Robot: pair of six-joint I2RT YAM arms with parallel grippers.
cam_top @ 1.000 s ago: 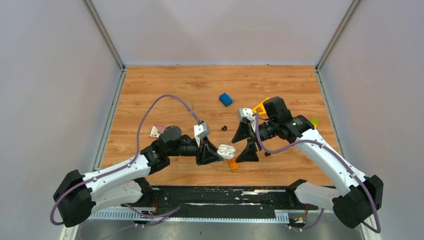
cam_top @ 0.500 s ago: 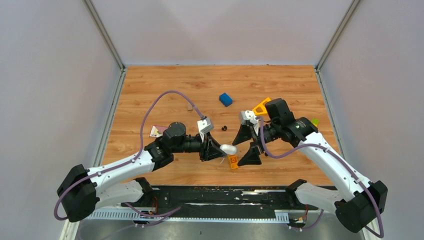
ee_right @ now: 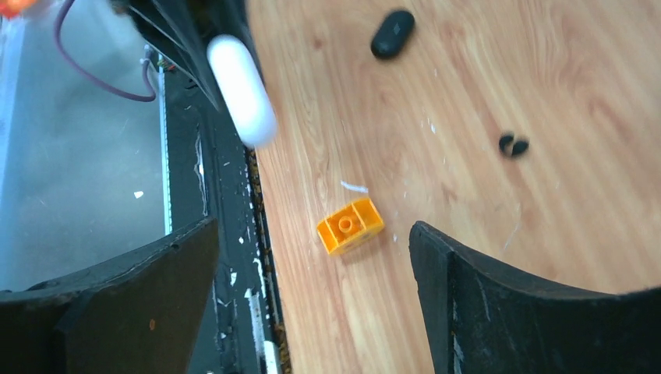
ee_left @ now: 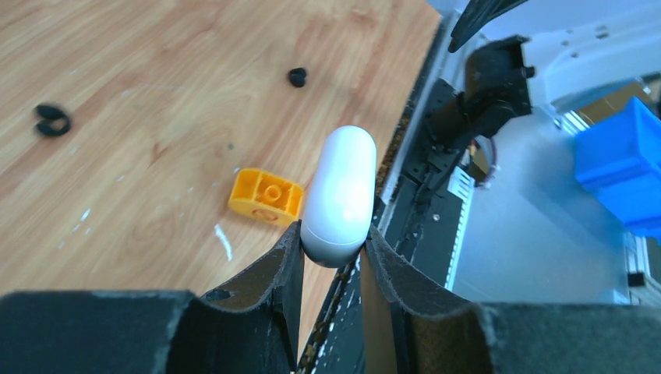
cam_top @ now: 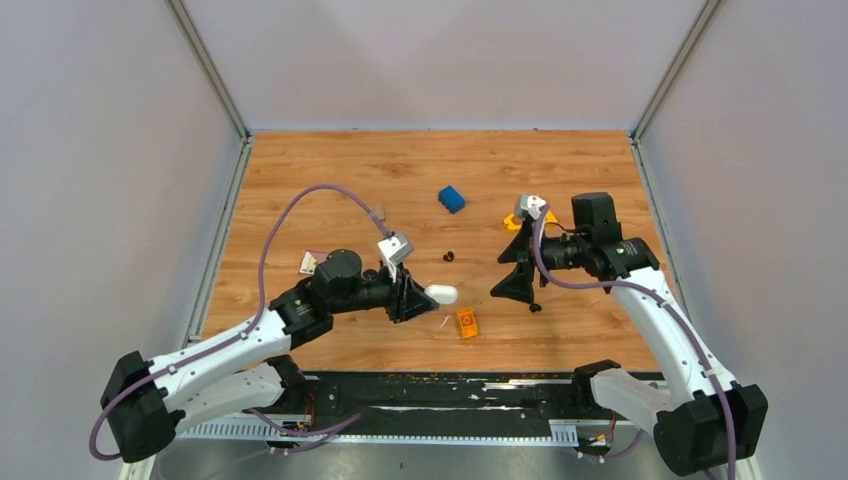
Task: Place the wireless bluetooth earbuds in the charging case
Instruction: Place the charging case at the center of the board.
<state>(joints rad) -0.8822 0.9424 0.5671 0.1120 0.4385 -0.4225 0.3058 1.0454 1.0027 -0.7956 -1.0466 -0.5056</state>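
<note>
The charging case still hangs above the tabletop, so my left gripper will bring it down onto the bare wood [cam_top: 425, 319] beside the orange block and release it there.
The white oval charging case [ee_left: 340, 191] is shut, so its inside is hidden. My left gripper [ee_left: 333, 234] is shut on its near end and holds it well above the wood, pointing at the right arm; it also shows in the top view [cam_top: 441, 294]. My right gripper [cam_top: 512, 270] is open and empty, a short way right of the case [ee_right: 242, 89]. No black-and-white earbuds show. Small black bits lie on the wood: one [cam_top: 448, 256] behind the case, one [cam_top: 535, 307] by the right fingers, and a blob [ee_right: 392, 33]. I cannot tell what they are.
An orange block [cam_top: 466, 322] lies near the front edge, below the case. A blue block [cam_top: 451, 198] sits further back. An orange piece [cam_top: 512, 221] lies behind the right gripper and a small card [cam_top: 310, 262] lies at the left. The black front rail [cam_top: 430, 390] runs under both arms.
The case was open a second ago and is now shut. My left gripper has drawn back left with it. My right gripper has pulled away to the right and back.
</note>
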